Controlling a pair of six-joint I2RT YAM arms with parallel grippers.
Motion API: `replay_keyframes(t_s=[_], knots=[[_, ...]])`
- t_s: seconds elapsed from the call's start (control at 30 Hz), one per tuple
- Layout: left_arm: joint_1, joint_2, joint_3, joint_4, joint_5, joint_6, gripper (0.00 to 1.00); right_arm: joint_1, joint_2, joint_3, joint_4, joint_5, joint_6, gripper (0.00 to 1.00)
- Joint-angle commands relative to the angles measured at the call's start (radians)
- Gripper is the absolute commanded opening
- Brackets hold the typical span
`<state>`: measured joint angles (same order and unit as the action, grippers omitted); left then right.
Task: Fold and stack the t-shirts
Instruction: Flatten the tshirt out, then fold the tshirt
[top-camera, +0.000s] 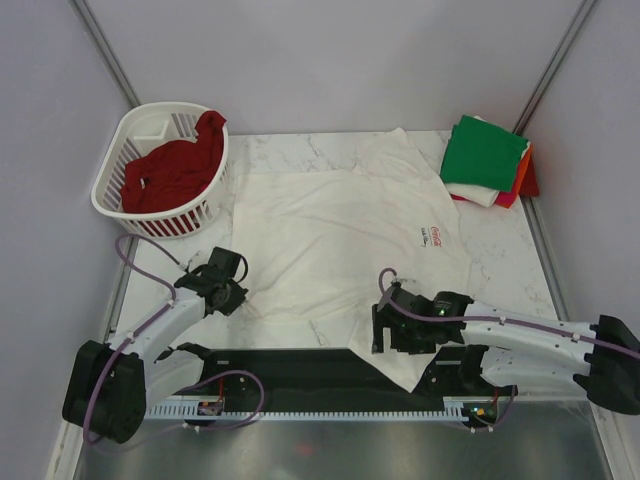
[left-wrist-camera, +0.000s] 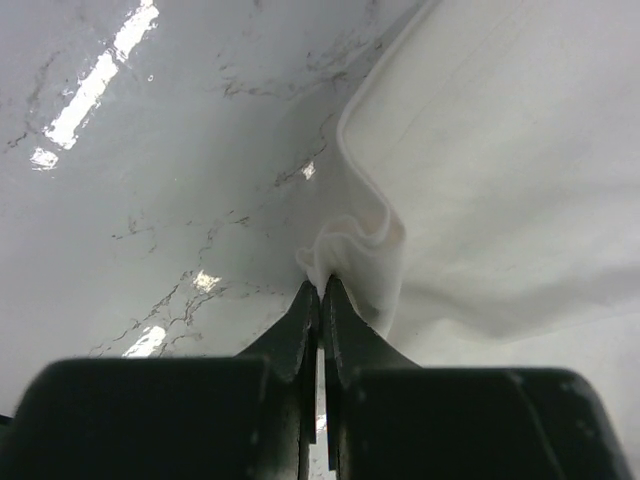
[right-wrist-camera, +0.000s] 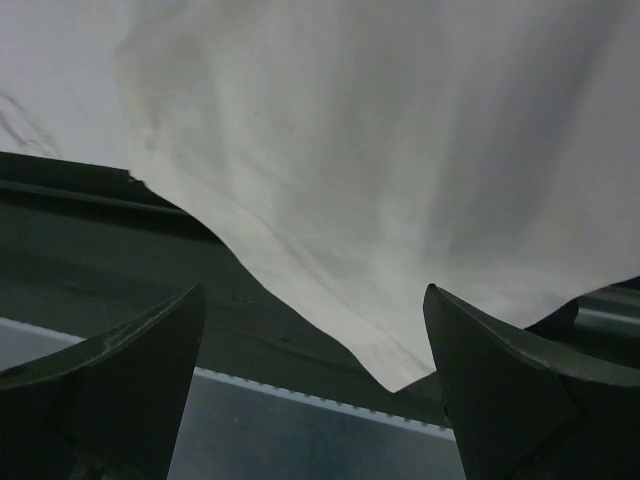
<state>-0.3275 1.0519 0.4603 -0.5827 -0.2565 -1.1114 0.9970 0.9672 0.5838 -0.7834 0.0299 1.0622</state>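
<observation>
My right gripper lowers back onto the tip next, since the sleeve's hanging tip (top-camera: 402, 374) (right-wrist-camera: 385, 358) lies below and back of it, drooping past the table's front.
A white t-shirt (top-camera: 340, 235) with a small red Coca-Cola print lies spread flat on the marble table. My left gripper (top-camera: 226, 287) sits at its left edge, shut on a bunched fold of the hem (left-wrist-camera: 345, 245); in the left wrist view the left gripper (left-wrist-camera: 322, 285) has its jaws pressed together on white cloth. My right gripper (top-camera: 385, 335) hovers open over the shirt's near sleeve (right-wrist-camera: 400, 250), which hangs over the table's front. Folded t-shirts (top-camera: 487, 155), green on top, are stacked at the back right. A dark red t-shirt (top-camera: 175, 170) lies in the basket.
The white slatted basket (top-camera: 150, 125) stands at the back left. A black strip (top-camera: 300, 365) and a toothed rail run along the near edge between the arm bases. Grey walls close in the table on three sides.
</observation>
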Motion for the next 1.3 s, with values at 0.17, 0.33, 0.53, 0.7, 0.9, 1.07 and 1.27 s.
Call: replay_keyframes(t_s=[0.17, 0.33, 0.53, 0.7, 0.9, 1.07, 1.27], knots=[[-0.002, -0.056, -0.051, 0.050, 0.017, 0.047, 0.02, 0.206, 0.071, 0.068, -0.186, 0.248, 0.183, 0.92], [-0.002, -0.078, -0.071, 0.050, 0.026, 0.044, 0.02, 0.372, 0.123, 0.022, -0.151, 0.216, 0.287, 0.77], [-0.002, -0.104, -0.075, 0.047, 0.034, 0.047, 0.02, 0.493, 0.130, -0.024, -0.116, 0.193, 0.371, 0.67], [-0.002, -0.102, -0.080, 0.047, 0.036, 0.054, 0.02, 0.493, 0.081, -0.116, -0.047, 0.153, 0.387, 0.56], [-0.002, -0.089, -0.077, 0.047, 0.034, 0.055, 0.02, 0.493, 0.110, -0.159, 0.033, 0.123, 0.351, 0.33], [-0.002, -0.085, -0.080, 0.047, 0.034, 0.058, 0.02, 0.493, 0.163, -0.144, 0.050, 0.126, 0.318, 0.05], [-0.002, -0.125, -0.069, 0.029, 0.066, 0.070, 0.02, 0.493, 0.166, -0.004, -0.117, 0.249, 0.292, 0.00]])
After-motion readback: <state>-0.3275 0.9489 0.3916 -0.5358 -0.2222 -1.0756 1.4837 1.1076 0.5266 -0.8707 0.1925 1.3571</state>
